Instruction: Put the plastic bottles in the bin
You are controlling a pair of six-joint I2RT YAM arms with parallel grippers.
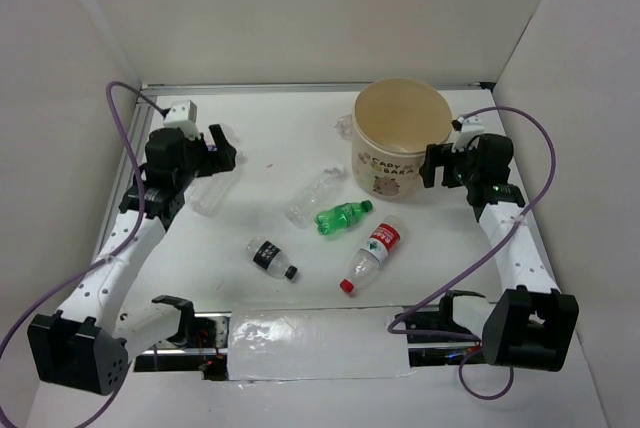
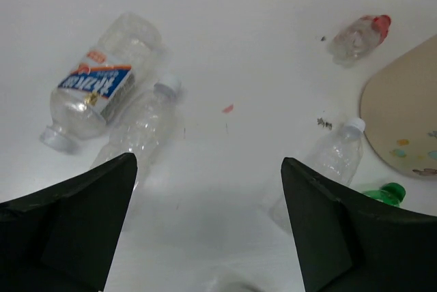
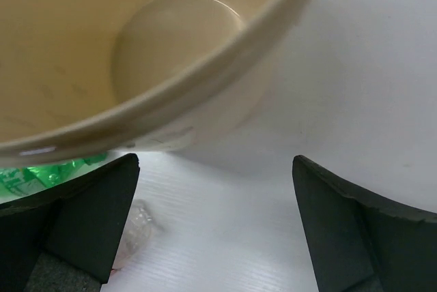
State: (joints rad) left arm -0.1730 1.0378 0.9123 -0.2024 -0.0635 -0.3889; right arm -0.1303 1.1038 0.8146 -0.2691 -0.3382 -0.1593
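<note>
My left gripper goes down and toward the left in the wrist view next, onto the clear bottle's shoulder.
The beige bin stands at the back right. On the table lie a green bottle, a red-labelled bottle, a black-labelled bottle and a clear bottle. My left gripper is open and empty above another clear bottle. The left wrist view shows that clear bottle beside a blue-labelled bottle, ahead of the open left gripper. My right gripper is open and empty beside the bin's right wall. The right wrist view shows the bin's rim just ahead of the right gripper.
A small crumpled bottle with a red cap lies behind the bin's left side. White walls enclose the table on three sides. A strip of clear tape runs along the near edge between the arm bases.
</note>
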